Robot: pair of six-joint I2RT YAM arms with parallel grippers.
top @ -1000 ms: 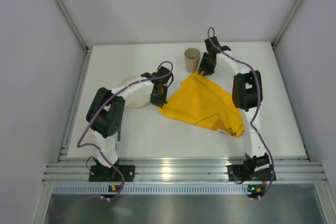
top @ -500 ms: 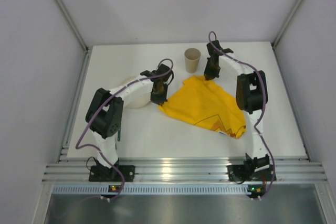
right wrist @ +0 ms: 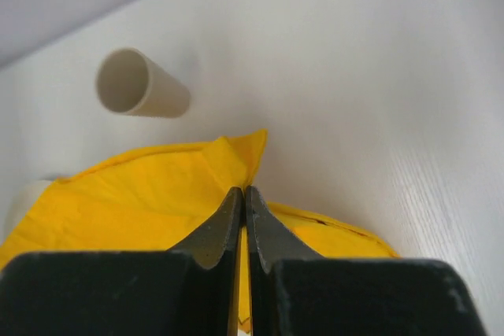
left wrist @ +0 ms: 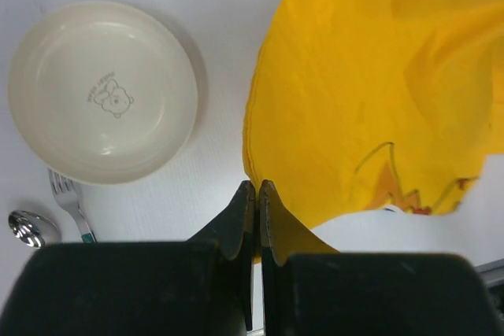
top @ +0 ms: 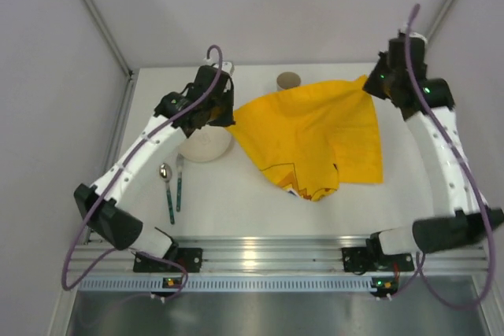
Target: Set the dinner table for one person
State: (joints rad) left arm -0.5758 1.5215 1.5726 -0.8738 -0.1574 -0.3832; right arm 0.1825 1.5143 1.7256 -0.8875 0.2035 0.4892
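Observation:
The bare tabletop between plate and cup is below and outward, so my left gripper should next go down and outward to it and let go of the hanging cloth's corner.
The yellow printed cloth placemat (top: pixel 315 135) hangs stretched between my two grippers above the white dinner table (top: pixel 236 210), its lower edge trailing near the table's front middle. My left gripper (top: pixel 224 112) is shut on the cloth's left corner; in the left wrist view its tips (left wrist: pixel 257 188) pinch the yellow edge (left wrist: pixel 378 92). My right gripper (top: pixel 376 83) is shut on the far right corner, and its tips (right wrist: pixel 242 193) show clamped on the cloth (right wrist: pixel 142 194) in the right wrist view. A cream plate (top: pixel 206 144) sits under the left gripper and shows in the left wrist view (left wrist: pixel 102 100).
A beige cup (top: pixel 288 79) stands at the back, partly behind the cloth, and shows in the right wrist view (right wrist: pixel 142 86). A spoon (top: pixel 165 172) and a fork (top: pixel 179 182) lie left of centre, near the plate; both show in the left wrist view (left wrist: pixel 27 228) (left wrist: pixel 69 198). Grey walls enclose the table.
Both grippers rose and moved apart, lifting the cloth off the table and pulling it wide. The left arm swung back, uncovering the spoon and fork.

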